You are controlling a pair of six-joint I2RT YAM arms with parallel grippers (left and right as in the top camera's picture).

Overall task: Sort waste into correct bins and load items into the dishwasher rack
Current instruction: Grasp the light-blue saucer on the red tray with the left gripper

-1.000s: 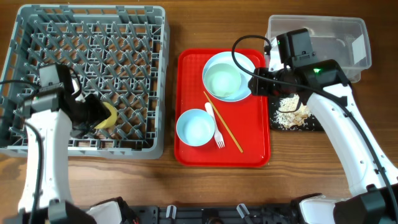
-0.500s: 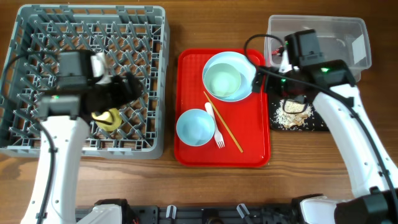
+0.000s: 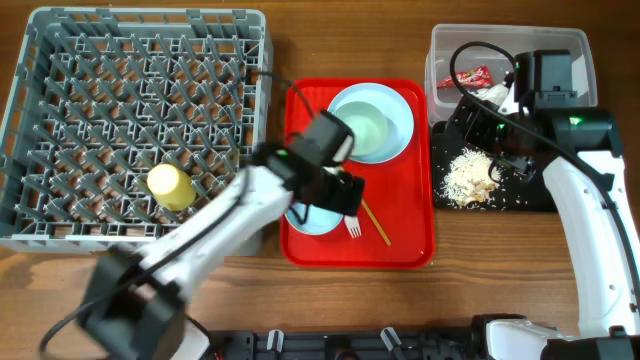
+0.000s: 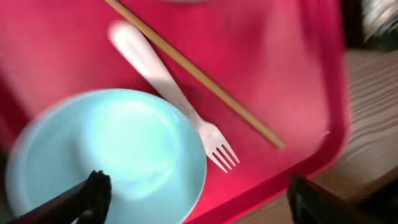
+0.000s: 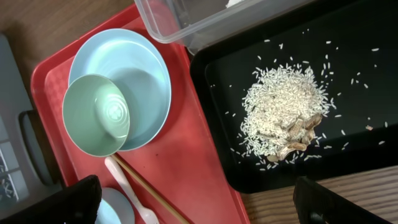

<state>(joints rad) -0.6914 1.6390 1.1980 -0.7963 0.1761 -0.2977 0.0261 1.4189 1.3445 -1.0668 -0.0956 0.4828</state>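
The pale saucer's rim beside the fork lies just below my left gripper, between its open fingers. The fingers come down astride the rim next and close.
The yellow cup point(image 3: 170, 186) lies in the grey-blue dishwasher rack point(image 3: 60, 45). My left gripper point(image 3: 338, 193) point(image 4: 199, 200) is open and empty, low over the pale saucer point(image 3: 305, 217) point(image 4: 112, 152) on the red serving tray. The white fork point(image 3: 352, 222) point(image 4: 171, 90) and chopsticks point(image 3: 368, 212) point(image 4: 193, 71) lie beside it. The mint bowl point(image 3: 358, 130) point(image 5: 96, 115) sits on the round plate point(image 3: 400, 110) point(image 5: 146, 68). My right gripper point(image 3: 482, 130) point(image 5: 199, 205) is open and empty above the black tray point(image 3: 520, 195) point(image 5: 348, 37) of rice scraps point(image 3: 465, 175) point(image 5: 280, 115). The red wrapper point(image 3: 475, 77) lies in the clear tub point(image 3: 575, 50) point(image 5: 205, 18). A white crumpled tissue lies beside it, partly behind my right arm.
The flat red serving tray point(image 3: 410, 240) point(image 4: 273, 37) point(image 5: 199, 155) sits between the rack and the bins. Bare wooden table point(image 3: 280, 45) shows behind and in front of it. A black cable point(image 3: 470, 50) loops over the clear tub.
My left gripper let go of the yellow cup in the rack and swung right over the saucer on the red tray. My right arm moved right, uncovering the tub and wrapper.
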